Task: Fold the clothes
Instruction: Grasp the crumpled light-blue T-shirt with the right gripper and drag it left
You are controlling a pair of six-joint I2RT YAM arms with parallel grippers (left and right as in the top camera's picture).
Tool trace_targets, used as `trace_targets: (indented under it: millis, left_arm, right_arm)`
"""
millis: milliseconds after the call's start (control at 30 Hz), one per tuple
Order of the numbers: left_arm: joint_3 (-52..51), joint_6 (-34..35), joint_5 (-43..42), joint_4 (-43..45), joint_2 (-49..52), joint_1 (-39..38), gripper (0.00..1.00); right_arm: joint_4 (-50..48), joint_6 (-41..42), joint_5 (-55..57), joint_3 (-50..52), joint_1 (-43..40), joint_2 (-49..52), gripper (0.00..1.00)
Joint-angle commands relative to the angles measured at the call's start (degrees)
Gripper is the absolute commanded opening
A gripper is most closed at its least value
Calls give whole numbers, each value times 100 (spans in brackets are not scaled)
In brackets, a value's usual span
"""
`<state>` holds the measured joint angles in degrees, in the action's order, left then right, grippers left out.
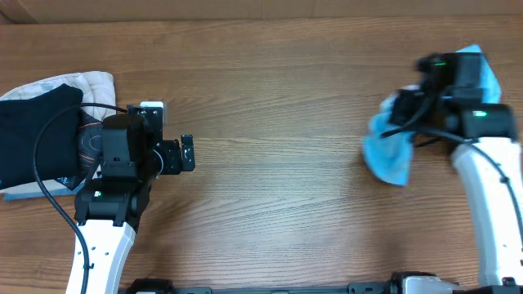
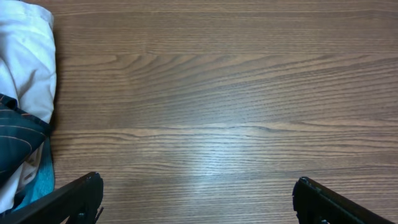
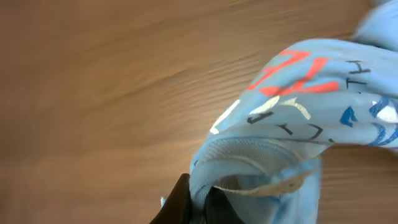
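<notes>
I should next move the fold in my right gripper to the left in the overhead view, over the table's middle (image 1: 282, 135), because the empty wood there has room for the T-shirt.
The light sky-blue T-shirt (image 1: 392, 151) is bunched up at the right of the table, partly under my right arm. In the right wrist view its collar and red lettering (image 3: 292, 74) hang from my right gripper (image 3: 202, 199), which is shut on a fold of the fabric by the neckline. In the overhead view the right gripper (image 1: 413, 102) sits over the shirt's upper part. My left gripper (image 1: 187, 153) is open and empty over bare wood at the left; its two black fingers (image 2: 196, 199) show wide apart in the left wrist view.
A pile of folded garments lies at the far left: a black one (image 1: 37, 135) on a beige one (image 1: 94, 84), with a blue edge beneath. It also shows at the left edge of the left wrist view (image 2: 25, 74). The table is brown wood (image 1: 278, 122).
</notes>
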<state>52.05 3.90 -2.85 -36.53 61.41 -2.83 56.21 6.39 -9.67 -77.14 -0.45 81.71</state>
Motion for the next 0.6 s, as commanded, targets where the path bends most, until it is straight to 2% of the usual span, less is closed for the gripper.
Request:
trace_targets:
  millis: [0, 200, 333, 433, 533, 567]
  left_arm:
    - [127, -46, -85, 52, 20, 46, 100]
    - [127, -48, -85, 66, 20, 46, 100]
    - [127, -48, -114, 66, 20, 46, 100]
    - [127, -48, -284, 83, 20, 46, 100]
    - [127, -46, -439, 136, 20, 46, 100]
    - [127, -48, -468, 157, 20, 46, 100]
  right_arm:
    - [68, -219, -289, -4, 979, 179, 4]
    - [-619, -168, -286, -4, 2164, 437, 5]
    - [-1370, -138, -286, -7, 2505, 457, 5]
    - [-2013, 195, -289, -9, 2557, 457, 5]
    - [-2522, 387, -289, -9, 2557, 457, 18]
    - [-2634, 417, -289, -9, 2557, 457, 29]
